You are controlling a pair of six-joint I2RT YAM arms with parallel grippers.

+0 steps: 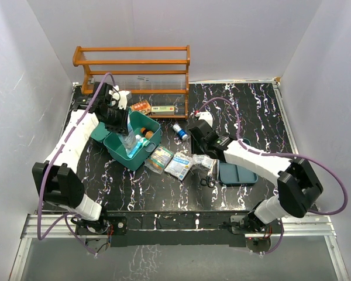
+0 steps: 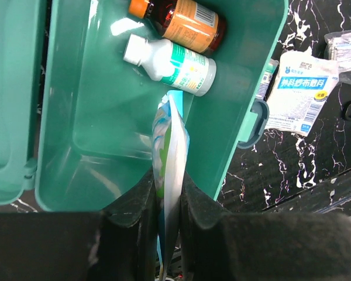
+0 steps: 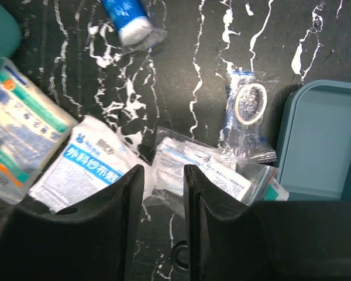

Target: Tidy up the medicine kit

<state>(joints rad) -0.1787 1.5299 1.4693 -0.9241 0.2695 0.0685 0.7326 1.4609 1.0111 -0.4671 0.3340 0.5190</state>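
Note:
The box's bare bottom beside the white bottle is below my left gripper, so it should go down into the teal box (image 1: 141, 153) next to release the pouch.
The teal medicine kit box (image 1: 141, 153) stands open at the left, its lid (image 1: 99, 133) folded back. Inside lie an amber bottle with an orange label (image 2: 187, 20) and a white bottle (image 2: 169, 61). My left gripper (image 2: 168, 193) is shut on a flat blue-and-white pouch (image 2: 171, 140) and holds it upright over the box's inside; it also shows in the top view (image 1: 121, 124). The darker insert tray (image 1: 237, 174) lies at the right. My right gripper (image 3: 162, 181) is open and empty above clear bags of packets (image 3: 205, 167); it shows in the top view too (image 1: 198, 136).
An orange wooden rack (image 1: 131, 70) stands at the back with small boxes (image 1: 162, 109) under it. Loose on the table are a white gauze packet (image 3: 82, 167), a colourful packet (image 1: 161, 158), a blue tube (image 3: 126, 17), a bagged tape roll (image 3: 248, 102) and scissors (image 1: 209, 178).

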